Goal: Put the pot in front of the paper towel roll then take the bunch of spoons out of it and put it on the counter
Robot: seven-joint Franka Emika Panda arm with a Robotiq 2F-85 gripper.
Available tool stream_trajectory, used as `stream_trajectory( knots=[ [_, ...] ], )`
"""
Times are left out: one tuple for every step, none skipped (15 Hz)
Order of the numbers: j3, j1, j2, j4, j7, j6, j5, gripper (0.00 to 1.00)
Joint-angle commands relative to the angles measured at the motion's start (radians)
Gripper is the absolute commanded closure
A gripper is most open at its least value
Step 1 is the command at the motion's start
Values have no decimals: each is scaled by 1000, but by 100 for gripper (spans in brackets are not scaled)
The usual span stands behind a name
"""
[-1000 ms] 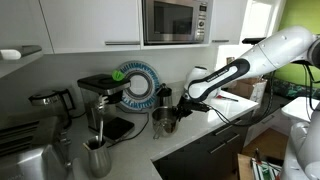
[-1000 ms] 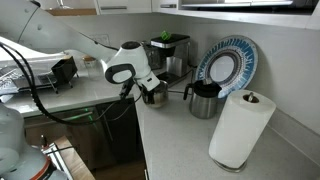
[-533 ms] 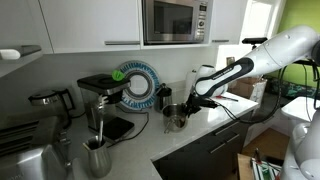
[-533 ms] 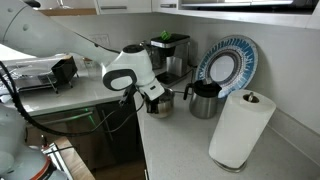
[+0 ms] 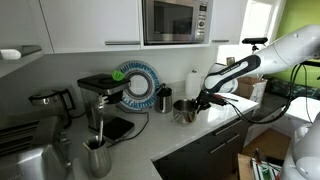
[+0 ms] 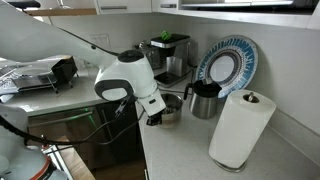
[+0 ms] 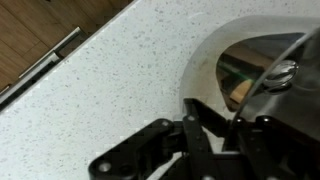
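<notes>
My gripper will carry the pot low along the counter toward the paper towel roll (image 6: 240, 128) and open in front of it, since bare counter still separates them.
The pot (image 5: 185, 111) is a small shiny saucepan on the white counter (image 5: 215, 130). My gripper (image 5: 198, 103) is shut on its side and holds it low over the worktop. In an exterior view the pot (image 6: 170, 106) is half hidden behind my gripper (image 6: 154, 112). The paper towel roll (image 6: 240, 128) stands upright to its right, apart from it; it also shows behind the pot (image 5: 193, 84). In the wrist view the pot (image 7: 255, 55) fills the upper right, with a shiny piece of the bunch of spoons (image 7: 283, 72) inside, and my gripper (image 7: 215, 125) is clamped at its rim.
A dark canister (image 6: 205, 99) and a blue-white plate (image 6: 228, 65) stand against the wall behind the pot. A coffee machine (image 6: 168, 52) is further back. A tall steel jug (image 5: 97, 157) and a toaster (image 5: 25, 162) are at the near end. The counter edge (image 7: 60, 55) runs diagonally.
My arm has carried the pot along the counter, away from the coffee machine and closer to the paper towel roll. The grip has stayed shut.
</notes>
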Motion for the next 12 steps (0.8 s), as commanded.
stream_trajectory(
  knots=[
    [-8, -22, 13, 21, -4, 3, 11, 98],
    [-16, -32, 26, 28, 3, 2, 7, 98],
    [-25, -45, 34, 32, 6, 3, 6, 98],
    [-33, -55, 43, 35, 10, 9, 7, 98],
    [-46, -60, 53, 42, 0, 14, 24, 98],
    [-56, -65, 58, 46, -4, 17, 37, 98],
    [-68, -68, 72, 57, -6, 22, 59, 98],
    [-77, -72, 76, 61, -2, 27, 74, 98],
    [-86, -75, 87, 72, -5, 31, 91, 98],
    [-92, -78, 99, 82, -3, 39, 101, 98],
    [-96, -79, 108, 89, -1, 46, 106, 98],
    [-100, -80, 120, 97, -1, 54, 112, 98]
  ],
)
